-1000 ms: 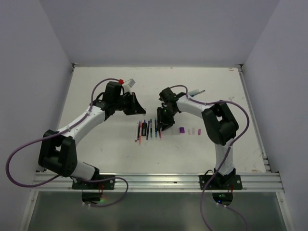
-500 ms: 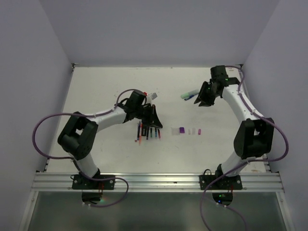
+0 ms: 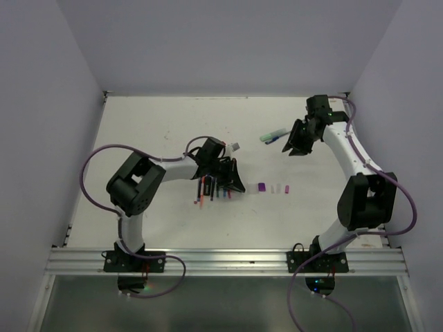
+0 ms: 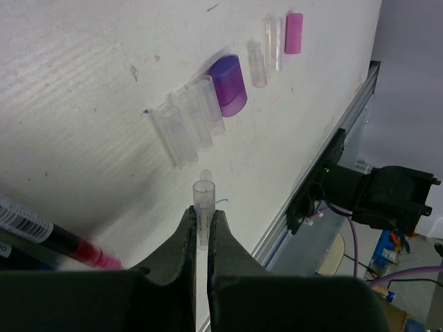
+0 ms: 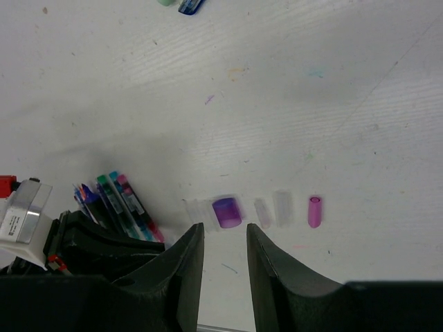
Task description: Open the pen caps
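My left gripper lowers the small cap slightly outward next, then releases it on empty table beside the row's clear cap nearest the pens.
My left gripper (image 4: 202, 216) is shut on a small clear pen cap (image 4: 203, 197), held low over the table just short of the row of pen caps. That row holds clear caps (image 4: 185, 126), a purple cap (image 4: 230, 84) and a pink cap (image 4: 294, 32). The top view shows the left gripper (image 3: 235, 182) at the right end of the bundle of pens (image 3: 210, 187). My right gripper (image 5: 223, 232) is open and empty, high above the table. It hangs at the back right (image 3: 292, 145), beside a green and blue pen (image 3: 271, 135).
A red-tipped pen (image 4: 66, 242) lies just left of my left fingers. The table's metal front rail (image 3: 228, 259) runs along the near edge. White walls close the sides and back. The left arm's camera block (image 5: 24, 207) shows at the lower left of the right wrist view.
The right arm swung from the pens to the back right and holds there. The left arm moved right and nearer, over the pens toward the cap row.
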Tool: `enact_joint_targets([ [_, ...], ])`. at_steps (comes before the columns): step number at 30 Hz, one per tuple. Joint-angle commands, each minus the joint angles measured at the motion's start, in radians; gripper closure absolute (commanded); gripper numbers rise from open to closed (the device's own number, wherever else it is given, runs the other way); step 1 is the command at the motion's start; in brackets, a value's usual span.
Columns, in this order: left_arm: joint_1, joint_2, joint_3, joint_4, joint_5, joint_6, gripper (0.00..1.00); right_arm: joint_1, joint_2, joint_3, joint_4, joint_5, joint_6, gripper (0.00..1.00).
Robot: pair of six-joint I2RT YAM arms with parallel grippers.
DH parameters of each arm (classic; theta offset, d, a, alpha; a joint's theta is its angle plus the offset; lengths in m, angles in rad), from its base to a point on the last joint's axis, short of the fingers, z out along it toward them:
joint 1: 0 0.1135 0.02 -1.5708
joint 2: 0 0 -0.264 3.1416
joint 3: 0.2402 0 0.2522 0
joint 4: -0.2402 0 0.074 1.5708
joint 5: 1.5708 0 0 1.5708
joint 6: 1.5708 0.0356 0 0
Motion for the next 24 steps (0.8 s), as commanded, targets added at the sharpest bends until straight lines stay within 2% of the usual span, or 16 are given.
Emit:
enact_joint_targets([
  [1, -0.007, 0.031, 0.076, 0.066, 0.003, -0.013, 1.00, -0.010, -0.023, 0.013, -0.012, -0.033, -0.022, 0.65],
  [7, -0.009, 0.071, 0.122, 0.032, -0.035, -0.002, 0.96, -0.022, -0.024, 0.013, -0.012, -0.039, -0.037, 0.65],
  [18, -0.009, 0.092, 0.119, -0.020, -0.094, -0.015, 0.98, -0.031, 0.000, 0.001, 0.000, -0.065, -0.042, 0.65],
  [24, -0.009, 0.117, 0.109, -0.019, -0.095, -0.035, 0.87, -0.031, 0.062, 0.035, 0.020, -0.095, -0.005, 0.65],
])
